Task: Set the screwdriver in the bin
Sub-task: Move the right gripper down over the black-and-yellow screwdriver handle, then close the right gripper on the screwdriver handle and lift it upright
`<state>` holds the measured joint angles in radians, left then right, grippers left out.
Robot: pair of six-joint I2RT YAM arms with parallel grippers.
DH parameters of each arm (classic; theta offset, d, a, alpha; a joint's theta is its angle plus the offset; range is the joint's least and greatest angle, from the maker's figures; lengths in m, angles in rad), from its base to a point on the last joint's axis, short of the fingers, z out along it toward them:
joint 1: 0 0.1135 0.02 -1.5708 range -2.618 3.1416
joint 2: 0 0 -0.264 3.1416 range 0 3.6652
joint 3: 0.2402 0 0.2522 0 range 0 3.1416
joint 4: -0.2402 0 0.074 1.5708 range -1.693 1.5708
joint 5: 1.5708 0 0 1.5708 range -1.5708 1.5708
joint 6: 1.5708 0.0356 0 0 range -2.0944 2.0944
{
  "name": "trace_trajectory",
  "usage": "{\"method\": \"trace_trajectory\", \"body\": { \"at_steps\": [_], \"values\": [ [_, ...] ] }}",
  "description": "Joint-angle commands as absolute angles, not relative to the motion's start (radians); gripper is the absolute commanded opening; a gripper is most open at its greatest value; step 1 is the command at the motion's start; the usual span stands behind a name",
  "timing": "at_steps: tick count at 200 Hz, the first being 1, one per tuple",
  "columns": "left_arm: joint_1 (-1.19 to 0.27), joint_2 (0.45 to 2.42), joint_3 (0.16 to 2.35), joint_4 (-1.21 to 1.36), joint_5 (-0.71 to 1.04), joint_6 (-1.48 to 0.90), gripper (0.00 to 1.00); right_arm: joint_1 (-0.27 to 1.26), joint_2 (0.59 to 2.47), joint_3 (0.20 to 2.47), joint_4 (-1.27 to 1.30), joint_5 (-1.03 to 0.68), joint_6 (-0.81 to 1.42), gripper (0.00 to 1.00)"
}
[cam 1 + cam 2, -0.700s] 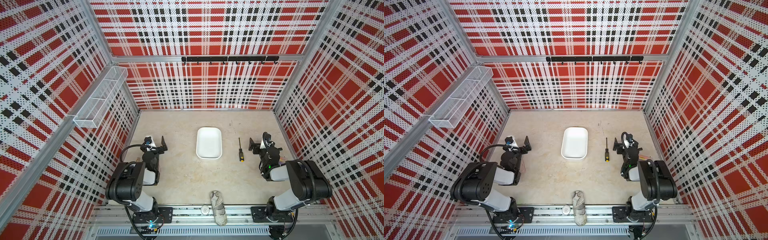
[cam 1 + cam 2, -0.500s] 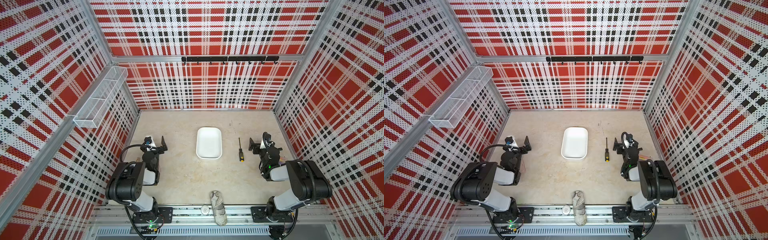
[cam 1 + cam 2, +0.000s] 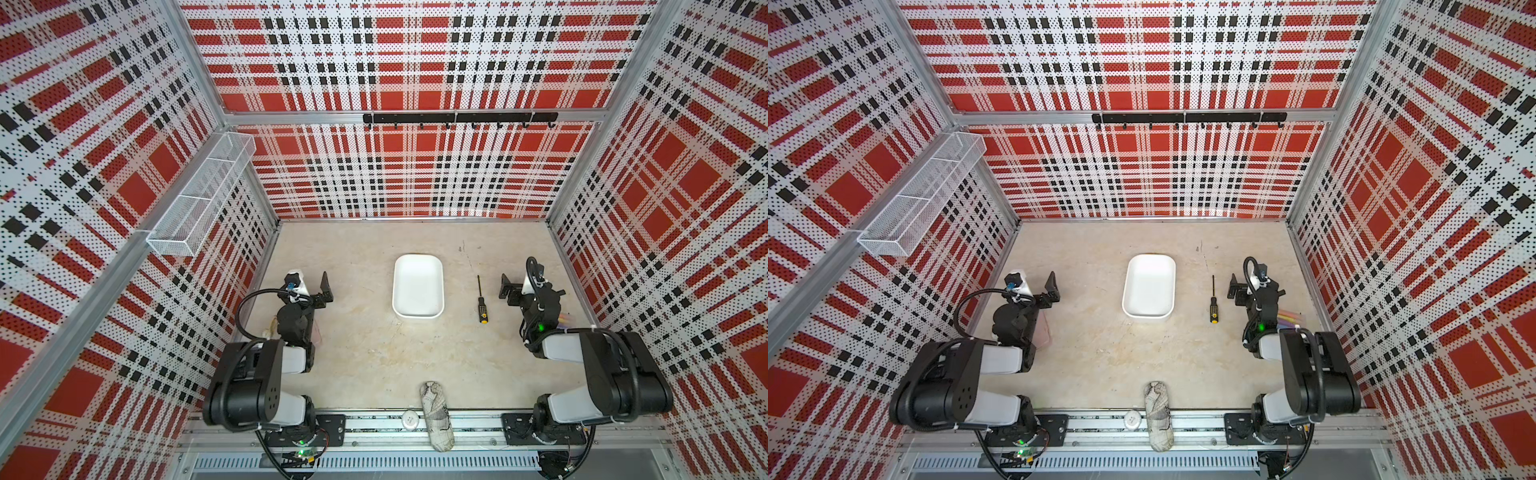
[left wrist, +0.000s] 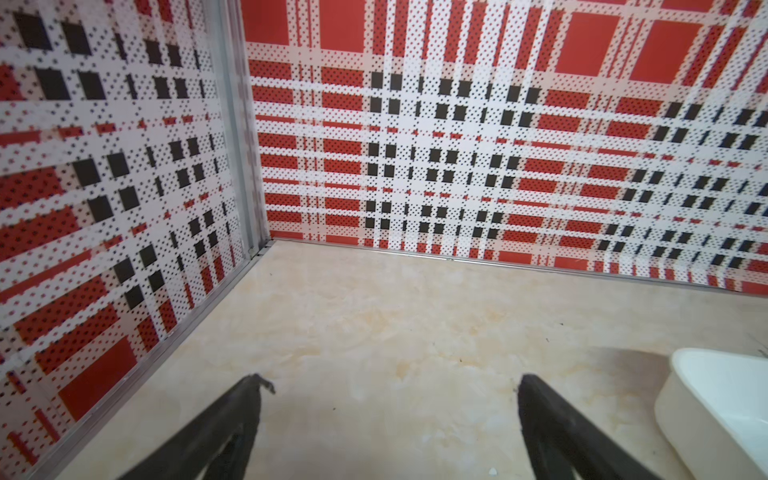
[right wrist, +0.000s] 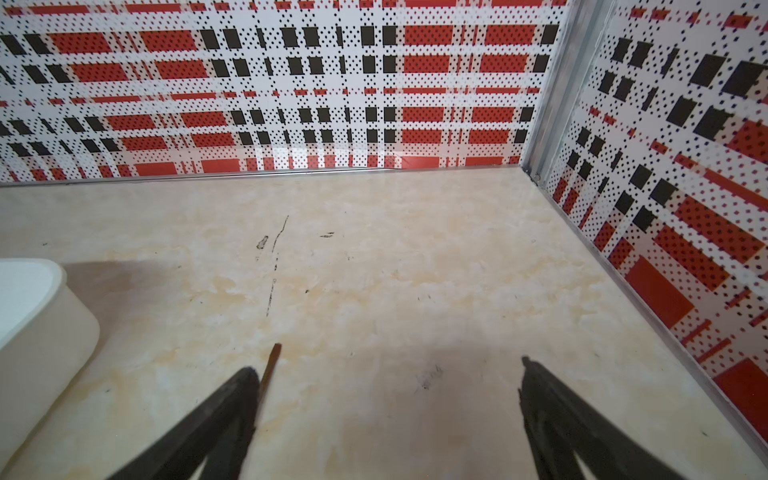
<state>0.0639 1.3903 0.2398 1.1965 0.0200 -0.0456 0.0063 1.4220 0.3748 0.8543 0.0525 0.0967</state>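
My right gripper is going to move toward the bin (image 3: 417, 257) next, tilt its fingers down and lower them on both sides of the dark handle (image 3: 482, 308) to close, because the screwdriver lies flat.
The screwdriver (image 3: 481, 301) (image 3: 1213, 301) lies flat on the beige table, shaft pointing to the back wall and yellow cap to the front. It lies a short way right of the empty white bin (image 3: 417, 257) (image 3: 1150, 257). My right gripper (image 3: 521, 286) (image 3: 1250, 286) (image 5: 386, 365) stands open just right of the screwdriver, holding nothing. The right wrist view shows only the shaft tip (image 5: 272, 365) beside one finger, and a bin corner (image 5: 33, 316). My left gripper (image 3: 311, 286) (image 3: 1036, 286) (image 4: 390, 380) is open and empty near the left wall, with the bin (image 4: 727, 415) off to its side.
A white wire-mesh basket (image 3: 199, 199) hangs on the left wall and a black hook rail (image 3: 459, 118) on the back wall. A patterned pouch (image 3: 436, 415) lies over the front edge. A pack of coloured pens (image 3: 1289, 320) sits under the right arm.
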Motion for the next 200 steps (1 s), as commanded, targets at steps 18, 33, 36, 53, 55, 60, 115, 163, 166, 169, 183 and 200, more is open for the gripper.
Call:
{"method": "trace_trajectory", "body": {
  "at_steps": [18, 33, 36, 53, 55, 60, 115, 163, 166, 169, 183, 200],
  "values": [
    [0.021, 1.315, 0.366, 0.924, 0.145, -0.146, 0.98, 0.010, 1.274, 0.517, 0.384, -0.069, 0.243, 1.00],
    [-0.006, 1.326, 0.390, 0.893, 0.179, -0.194, 0.98, 0.016, 1.277, 0.552, 0.277, -0.159, 0.297, 1.00],
    [-0.010, 1.329, 0.392, 0.891, 0.190, -0.209, 0.98, 0.018, 1.280, 0.556, 0.261, -0.178, 0.306, 1.00],
    [-0.016, 1.356, 0.410, 0.892, 0.281, -0.293, 0.98, 0.052, 1.292, 0.565, 0.188, -0.224, 0.341, 1.00],
    [-0.016, 1.359, 0.412, 0.892, 0.291, -0.303, 0.98, 0.056, 1.293, 0.565, 0.181, -0.230, 0.344, 1.00],
    [-0.015, 1.368, 0.417, 0.890, 0.312, -0.326, 0.98, 0.068, 1.296, 0.563, 0.170, -0.242, 0.354, 0.99],
    [-0.030, 1.490, 0.468, 0.864, 0.499, -0.472, 0.98, 0.171, 1.310, 0.500, 0.137, -0.214, 0.443, 0.97],
    [-0.059, 1.556, 0.485, 0.855, 0.563, -0.517, 0.98, 0.231, 1.353, 0.500, 0.106, -0.156, 0.471, 0.92],
    [-0.061, 1.561, 0.487, 0.853, 0.565, -0.519, 0.98, 0.237, 1.356, 0.501, 0.102, -0.149, 0.472, 0.92],
    [-0.061, 1.566, 0.492, 0.846, 0.570, -0.521, 0.98, 0.241, 1.361, 0.503, 0.100, -0.143, 0.473, 0.92],
    [-0.062, 1.589, 0.511, 0.826, 0.602, -0.530, 0.98, 0.256, 1.382, 0.510, 0.088, -0.122, 0.473, 0.89],
    [-0.067, 1.605, 0.518, 0.827, 0.611, -0.534, 0.98, 0.268, 1.406, 0.522, 0.065, -0.090, 0.472, 0.85]
  ]
}}
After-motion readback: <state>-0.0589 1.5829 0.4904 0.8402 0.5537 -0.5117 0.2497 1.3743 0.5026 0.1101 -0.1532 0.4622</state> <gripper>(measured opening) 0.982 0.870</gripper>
